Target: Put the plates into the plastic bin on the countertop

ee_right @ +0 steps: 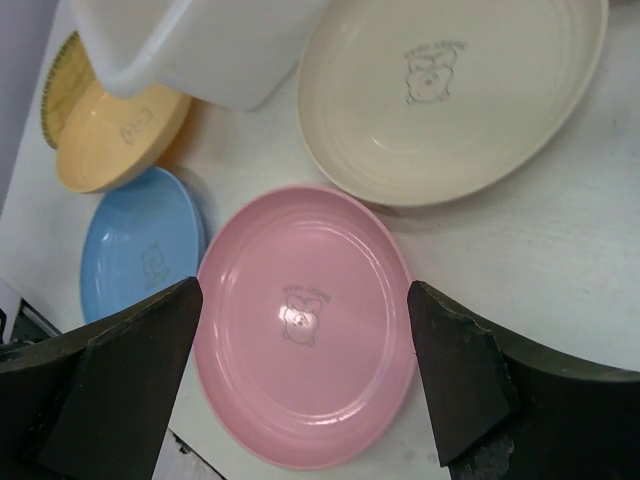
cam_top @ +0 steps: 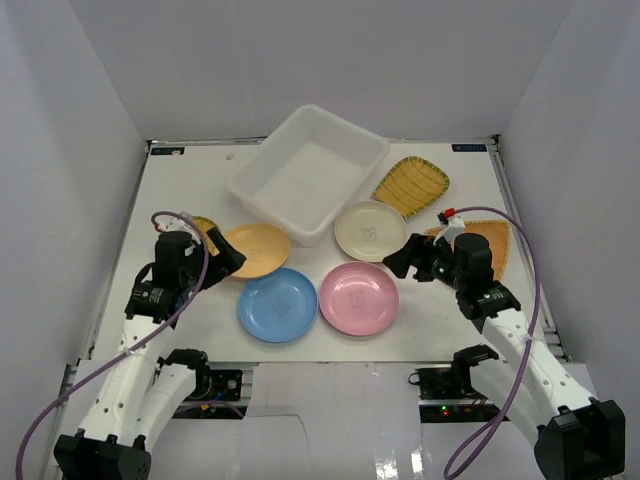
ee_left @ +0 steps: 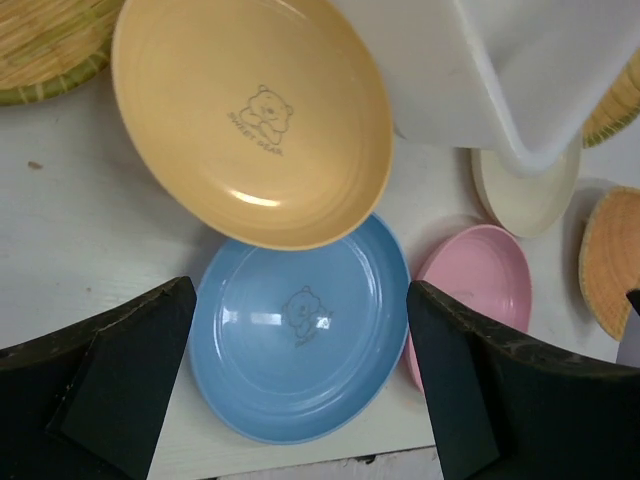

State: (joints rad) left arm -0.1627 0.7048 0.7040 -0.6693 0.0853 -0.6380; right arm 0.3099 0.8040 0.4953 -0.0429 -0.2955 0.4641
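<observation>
My right gripper moves slightly back down onto the pink plate's rim (cam_top: 397,300) (ee_right: 412,348) opposite the blue plate next, because bare countertop beside it leaves room for one finger.
The white plastic bin (cam_top: 305,172) stands empty at the back middle of the countertop (cam_top: 430,310). In front of it lie the orange-yellow plate (cam_top: 258,248), the cream plate (cam_top: 368,230), the blue plate (cam_top: 277,305) and the pink plate (cam_top: 358,297). A squarish woven plate (cam_top: 410,185) lies right of the bin. A fan-shaped woven plate (cam_top: 490,245) is partly under my right arm. A round woven plate (ee_left: 45,45) lies left, mostly hidden in the top view. My left gripper (cam_top: 226,262) is open above the blue plate (ee_left: 300,335). My right gripper (cam_top: 402,258) is open above the pink plate (ee_right: 305,320).
Pale grey panels wall the countertop on three sides. The bin's corner (ee_left: 500,90) overhangs close to the orange-yellow plate (ee_left: 255,115) and the cream plate (ee_right: 450,95). The table's front edge (cam_top: 330,362) runs just below the blue and pink plates.
</observation>
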